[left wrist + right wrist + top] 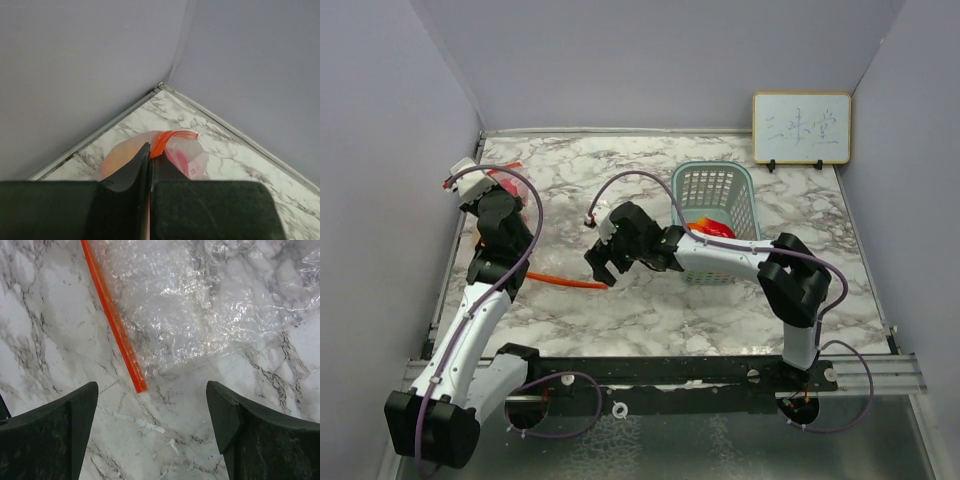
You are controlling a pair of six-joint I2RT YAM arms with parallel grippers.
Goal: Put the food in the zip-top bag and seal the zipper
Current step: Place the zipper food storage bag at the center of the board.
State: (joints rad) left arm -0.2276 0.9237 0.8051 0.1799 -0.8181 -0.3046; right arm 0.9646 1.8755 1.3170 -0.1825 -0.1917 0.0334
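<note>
The clear bag's edge (167,372) beside the zipper's loose end lies flat below my right gripper's open fingers, so next I should bring that gripper down onto the edge and close it.
My left gripper (150,150) is shut on the orange-red zipper (167,139) at one end of the clear zip-top bag (192,155), near the far left corner. Pink and orange food (120,155) shows dimly through the plastic there. In the top view the left gripper (498,192) is by the left wall, and the zipper (570,281) runs across the table to my right gripper (601,268). The right gripper (151,405) is open and empty just above the zipper's free end (139,385), with the crinkled bag (200,315) flat beyond it.
A teal lattice basket (714,185) stands behind the right arm with red and orange food (715,226) inside. A small whiteboard (801,128) leans on the back wall. Grey walls close in the marble table (620,330) on three sides.
</note>
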